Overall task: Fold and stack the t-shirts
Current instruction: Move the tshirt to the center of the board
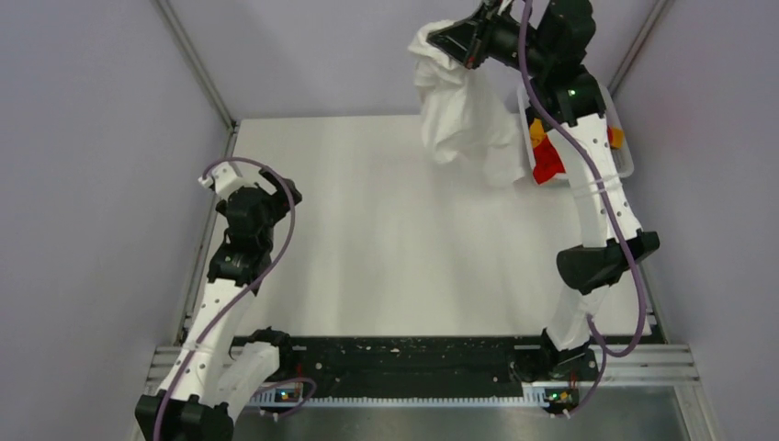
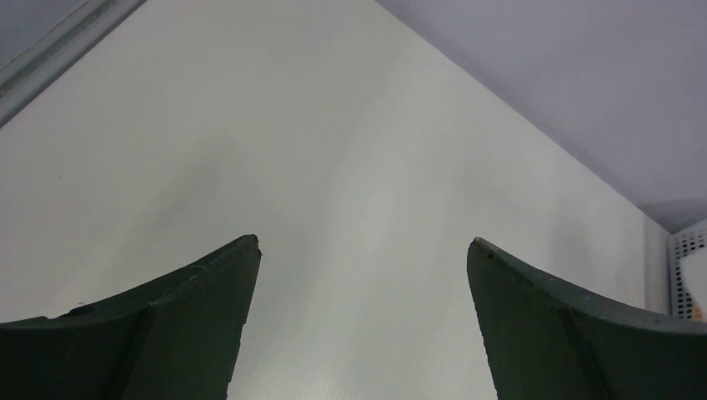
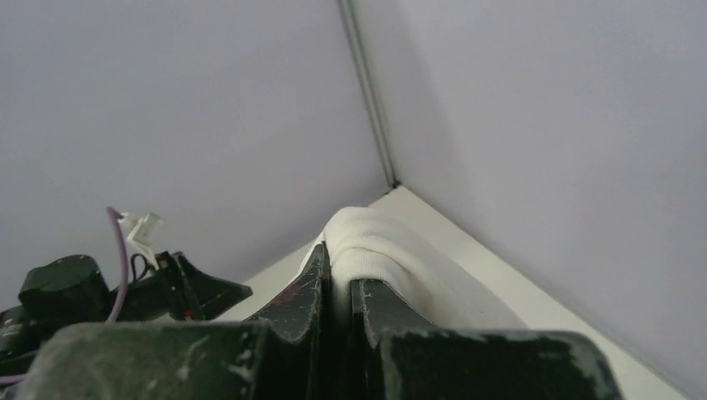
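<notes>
My right gripper lowers back next and releases the white t-shirt (image 1: 464,119) on the table's bare middle below, where there is room to spread the cloth.
My right gripper (image 1: 439,39) is shut on the white t-shirt (image 1: 464,119) and holds it high at the back right, so the cloth hangs bunched down to the table. In the right wrist view the white t-shirt (image 3: 375,246) bulges out between the closed fingers (image 3: 310,287). Red (image 1: 548,163) and yellow-orange (image 1: 536,133) t-shirts lie in the white mesh basket (image 1: 626,158) at the back right, partly behind the right arm. My left gripper (image 1: 208,180) is open and empty over the table's left edge; its fingers (image 2: 208,325) are wide apart above bare table.
The white table (image 1: 386,248) spreads between the arms. Grey walls with metal corner posts (image 1: 197,64) close in the back and sides. A corner of the basket (image 2: 688,275) shows at the right in the left wrist view.
</notes>
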Tool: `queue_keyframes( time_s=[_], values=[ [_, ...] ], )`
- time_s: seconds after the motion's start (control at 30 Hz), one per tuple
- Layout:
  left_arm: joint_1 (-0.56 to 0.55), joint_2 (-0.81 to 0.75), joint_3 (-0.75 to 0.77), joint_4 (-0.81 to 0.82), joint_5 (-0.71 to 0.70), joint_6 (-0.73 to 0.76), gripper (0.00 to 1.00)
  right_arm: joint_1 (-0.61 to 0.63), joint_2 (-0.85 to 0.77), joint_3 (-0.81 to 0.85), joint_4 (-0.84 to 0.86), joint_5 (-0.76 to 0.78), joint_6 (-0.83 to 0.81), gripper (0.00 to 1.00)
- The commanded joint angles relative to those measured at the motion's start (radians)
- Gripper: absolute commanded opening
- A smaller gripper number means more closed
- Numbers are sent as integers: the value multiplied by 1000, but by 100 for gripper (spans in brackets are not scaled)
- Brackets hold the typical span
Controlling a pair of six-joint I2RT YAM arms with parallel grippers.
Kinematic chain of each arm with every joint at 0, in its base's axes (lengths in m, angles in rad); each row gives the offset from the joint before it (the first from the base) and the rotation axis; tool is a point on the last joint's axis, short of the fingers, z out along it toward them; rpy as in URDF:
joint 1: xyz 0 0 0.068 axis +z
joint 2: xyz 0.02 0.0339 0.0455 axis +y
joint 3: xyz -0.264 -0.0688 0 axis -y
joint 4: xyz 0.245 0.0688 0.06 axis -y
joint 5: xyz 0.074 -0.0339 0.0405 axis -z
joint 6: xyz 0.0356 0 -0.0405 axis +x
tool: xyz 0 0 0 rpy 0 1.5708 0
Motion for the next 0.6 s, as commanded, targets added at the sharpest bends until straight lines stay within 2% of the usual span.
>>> queue_keyframes(
  time_s=[0.0, 0.13, 0.27, 0.33, 0.47, 0.5, 0.53, 0.57],
  values=[
    [2, -73, -23, -4, -47, 3, 99, 98, -32, 59, 135, -28, 13, 0],
    [2, -135, -24, -40, -65, -5, 99, 131, -25, 62, 234, -2, 82, 0],
    [2, -187, -10, -118, -104, 1, 99, 132, -59, -31, 159, 44, 42, 0],
    [2, -201, -3, -156, -126, 2, 99, 130, -117, -161, 84, 113, -11, 0],
    [2, -208, 6, -235, -153, -26, 99, 112, -294, -615, 55, 277, -86, 0],
    [2, -206, 3, -250, -155, -34, 99, 106, -340, -719, 56, 337, -93, 2],
    [2, -202, -4, -258, -159, -42, 99, 96, -365, -828, 55, 377, -93, 11],
    [2, -197, -16, -261, -160, -47, 99, 83, -384, -919, 48, 423, -86, 28]
  ],
)
